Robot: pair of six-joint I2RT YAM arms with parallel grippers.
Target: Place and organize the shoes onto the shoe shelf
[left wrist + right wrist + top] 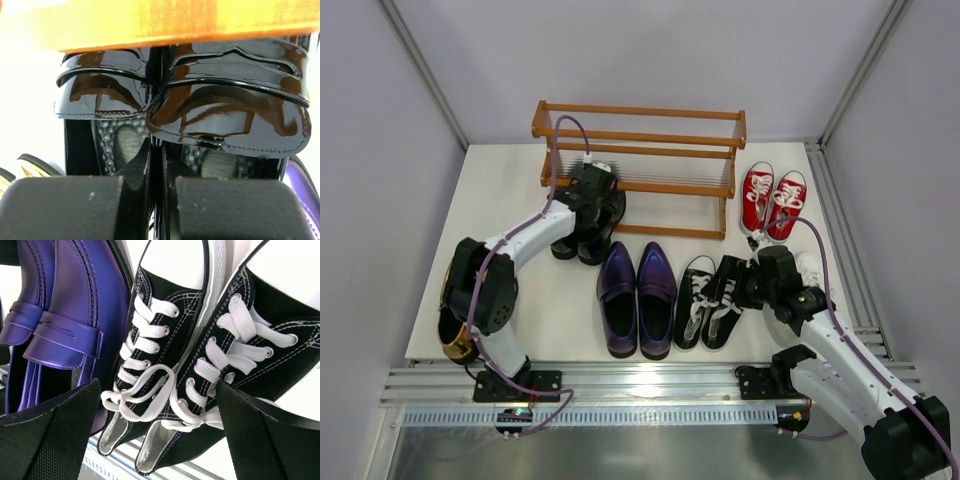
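Observation:
I will next slide the black dress shoes outward beneath the shelf's orange-brown bar (632, 186) (165, 24) with my left gripper and release their inner sides, because the shoes still stick out in front of the shelf.
My left gripper (592, 198) (156, 146) is shut on the inner side walls of the two glossy black dress shoes (588, 245) (225, 110), pinching the pair together. Their toes are already under a rail (150, 20) of the orange-brown shoe shelf (640, 150), in its left half. My right gripper (745, 285) (160, 432) hangs open over the laces of the black-and-white sneakers (710, 300) (165, 340), one finger on each side, holding nothing. Purple loafers (636, 295) (65, 305) lie just left of the sneakers.
Red sneakers with white toes (772, 200) stand at the shelf's right end. Gold loafers (450, 335) lie at the table's left edge under the left arm. A white sneaker (810, 268) peeks out behind the right arm. Grey walls close in both sides.

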